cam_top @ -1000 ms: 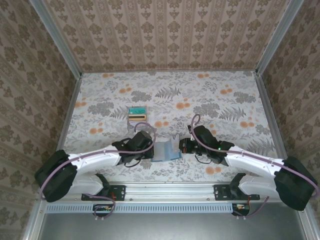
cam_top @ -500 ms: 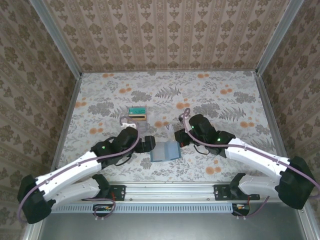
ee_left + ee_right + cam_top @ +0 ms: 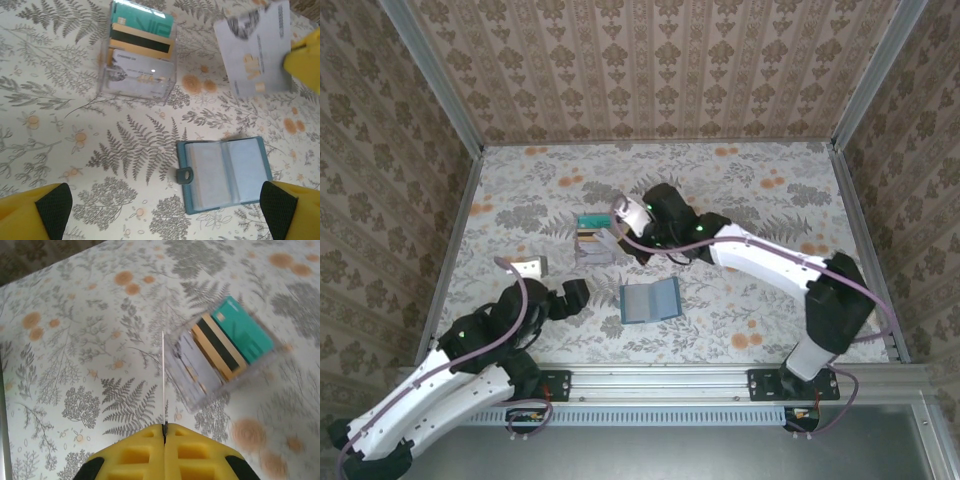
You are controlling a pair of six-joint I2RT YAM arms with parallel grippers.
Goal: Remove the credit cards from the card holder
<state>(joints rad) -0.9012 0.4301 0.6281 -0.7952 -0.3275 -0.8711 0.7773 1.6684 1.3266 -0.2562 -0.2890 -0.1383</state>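
The robot's right gripper needs to move over the pale card's slot in the tray (image 3: 195, 363), turn parallel, lower and let go, because the slot is below it, at an angle to the held card.
The card holder (image 3: 650, 300) lies open and flat, dark teal rim with blue-grey sleeves (image 3: 225, 172). My right gripper (image 3: 632, 226) is shut on a pale grey credit card (image 3: 255, 52), seen edge-on (image 3: 163, 375) in the right wrist view between the yellow jaws (image 3: 164, 429). It hangs just right of a clear tray (image 3: 594, 238). In the tray lie a teal card (image 3: 142, 20), an orange-yellow card with a dark stripe (image 3: 142, 44) and a pale card (image 3: 142, 75). My left gripper (image 3: 574, 297) is open, left of the holder, with nothing between its pads (image 3: 40, 215).
The floral table cloth (image 3: 750, 200) reaches to patterned walls at the back and both sides. A metal rail (image 3: 660, 385) runs along the near edge. The tray's clear wall (image 3: 220, 390) stands close to the held card.
My left gripper opened and drew back left and nearer. My right gripper carried the pale card from the holder to beside the tray. The holder now lies flat.
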